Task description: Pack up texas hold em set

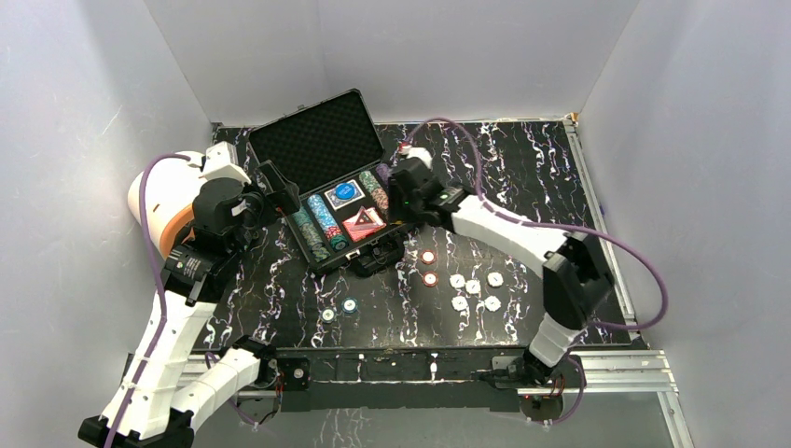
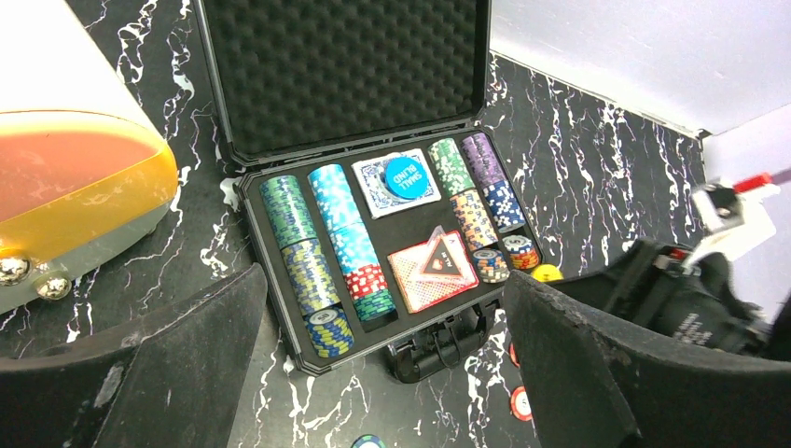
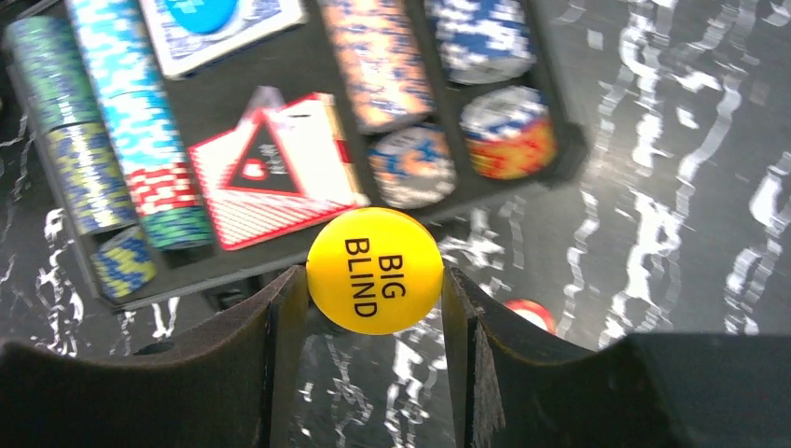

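I need to swing my right gripper over there and turn it square with the case first. Then I can lower the yellow button over the red deck (image 2: 434, 271).
The black case (image 1: 312, 140) lies open at the back left, its foam lid (image 2: 345, 75) raised. Rows of poker chips (image 2: 322, 252) fill its slots, beside a blue card deck (image 2: 373, 191) bearing a blue button (image 2: 407, 175) and a red deck (image 2: 434, 271). My right gripper (image 3: 373, 280) is shut on the yellow "BIG BLIND" button (image 3: 375, 271), held just off the case's near right corner (image 3: 560, 154); the button's edge also shows from the left wrist (image 2: 548, 273). My left gripper (image 2: 382, 373) is open and empty, hovering at the case's left edge, near the hinge.
Loose chips lie on the black marbled table: two red (image 1: 428, 257), several white (image 1: 473, 287), and two more (image 1: 328, 315) near the front left. A big white-and-orange cylinder (image 1: 163, 201) stands left of the case. White walls enclose the table.
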You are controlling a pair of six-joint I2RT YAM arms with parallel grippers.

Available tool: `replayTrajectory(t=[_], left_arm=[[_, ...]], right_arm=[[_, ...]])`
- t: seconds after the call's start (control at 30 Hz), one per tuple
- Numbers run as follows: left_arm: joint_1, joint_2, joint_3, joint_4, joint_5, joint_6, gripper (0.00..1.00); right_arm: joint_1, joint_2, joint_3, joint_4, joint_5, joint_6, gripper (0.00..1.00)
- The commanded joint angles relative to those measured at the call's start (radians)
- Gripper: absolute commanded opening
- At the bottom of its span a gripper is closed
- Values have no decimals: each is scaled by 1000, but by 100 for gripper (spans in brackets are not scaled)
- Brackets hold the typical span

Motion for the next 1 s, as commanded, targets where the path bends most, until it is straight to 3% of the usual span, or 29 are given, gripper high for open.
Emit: replayTrajectory(t=[0.0,0.43,0.83,0.97], left_arm=[[-2,-17,0,3,-13,1,98],[-2,-24,-10,-5,-15,2,98],[-2,-22,-18,-5,-22,3,98],[-2,-19,-19,-5,-21,0,98]], right_arm=[[91,135,161,14,73,-43,55],[145,375,417,-40,85,-172,56],[162,446,485,-76,39,-214,59],[165,460,503,-95,40,-233,66]])
